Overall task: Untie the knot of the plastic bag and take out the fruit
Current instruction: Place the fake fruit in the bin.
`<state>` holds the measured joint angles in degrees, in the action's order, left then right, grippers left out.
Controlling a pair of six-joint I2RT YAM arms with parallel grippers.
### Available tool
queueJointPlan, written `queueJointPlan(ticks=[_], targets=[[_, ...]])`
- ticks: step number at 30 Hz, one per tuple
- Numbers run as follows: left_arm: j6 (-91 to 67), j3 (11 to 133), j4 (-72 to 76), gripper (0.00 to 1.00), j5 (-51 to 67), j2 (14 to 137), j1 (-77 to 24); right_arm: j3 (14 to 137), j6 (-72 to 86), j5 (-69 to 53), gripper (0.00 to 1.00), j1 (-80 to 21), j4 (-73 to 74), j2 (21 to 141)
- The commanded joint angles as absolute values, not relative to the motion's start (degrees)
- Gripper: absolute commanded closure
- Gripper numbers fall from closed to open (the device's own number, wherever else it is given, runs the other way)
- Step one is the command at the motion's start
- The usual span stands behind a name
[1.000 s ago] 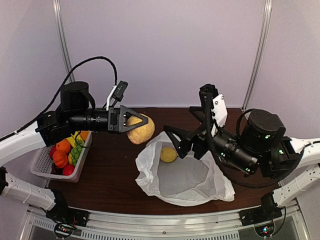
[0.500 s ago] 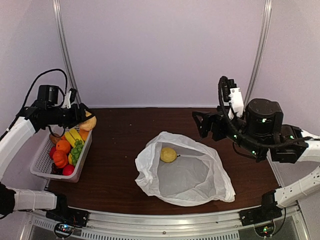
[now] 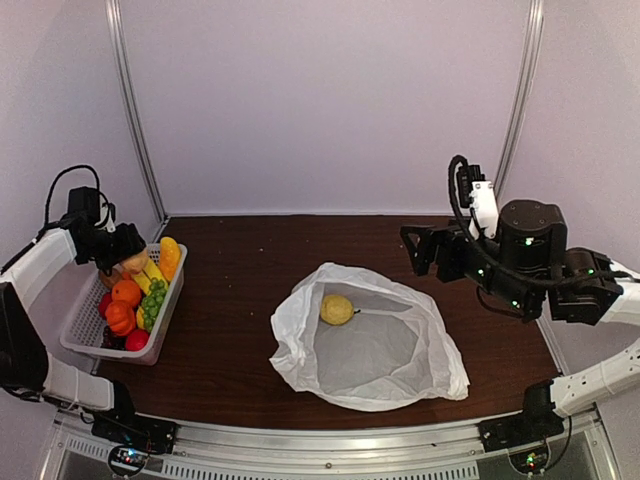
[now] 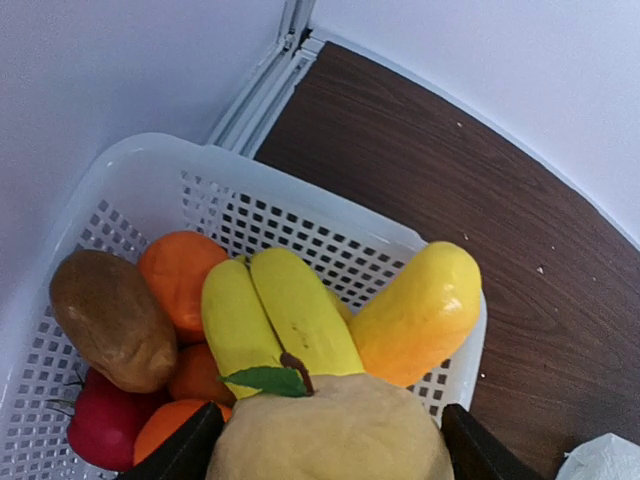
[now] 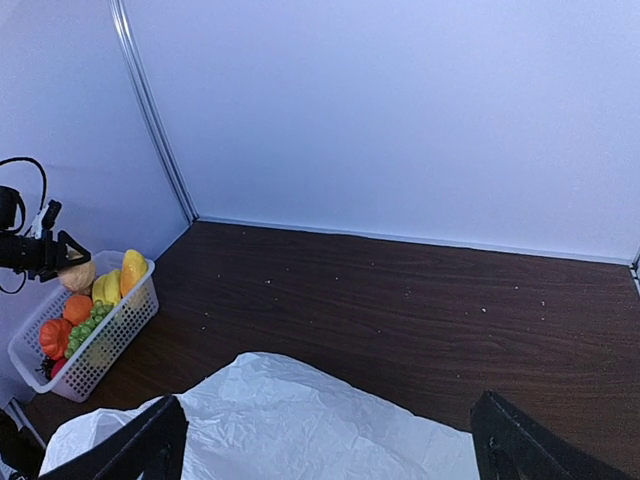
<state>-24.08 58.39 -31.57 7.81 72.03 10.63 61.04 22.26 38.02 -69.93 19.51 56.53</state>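
The left gripper lowers the peach next toward the orange fruit between the kiwi and bananas, where the basket's far corner has room.
The white plastic bag (image 3: 372, 352) lies open and flattened mid-table, with a yellow pear (image 3: 337, 309) inside near its far rim. No knot is in view. My left gripper (image 3: 128, 258) hovers over the far end of the white basket (image 3: 82, 345), shut on a tan peach (image 4: 330, 435) with a green leaf. Below the peach lie bananas (image 4: 270, 318), a yellow-orange mango (image 4: 420, 310), a brown kiwi (image 4: 110, 318) and orange fruit (image 4: 180, 268). My right gripper (image 3: 418, 250) hangs open and holds nothing, above the table beyond the bag's right side (image 5: 270, 425).
The basket (image 5: 95, 345) stands at the table's left edge against the left wall and also holds a red apple (image 4: 95, 432) and green grapes (image 3: 152, 303). Bare dark wood (image 3: 250, 260) runs between basket and bag. Walls close in behind and on both sides.
My left arm swung left from beside the bag to over the basket, carrying the peach. My right arm pulled back to the right, away from the bag's mouth.
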Motion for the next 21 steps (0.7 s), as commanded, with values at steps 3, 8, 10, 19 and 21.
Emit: queueJointPlan(ticks=[3,8,10,19,21], targets=[[-23.38,58.27,-22.34,0.61,2.97,75.79,15.37,59.62,24.26,38.86,0.01,-69.42,22.89,55.37],[-22.91,59.09,-19.52,0.62,1.17,79.08,16.59,59.2,25.67,38.69,0.01,-69.31,23.31,55.37],[-22.79,59.83,-18.96,0.62,1.84,81.14,17.29,59.07,26.09,38.56,0.01,-69.32,23.17,55.37],[-21.98,62.89,-17.99,0.56,2.96,87.57,18.09,58.86,27.05,37.94,0.01,-69.32,22.85,55.73],[-21.97,62.95,-18.02,0.52,3.05,87.79,18.27,58.76,27.24,37.67,0.01,-69.29,22.93,55.64]])
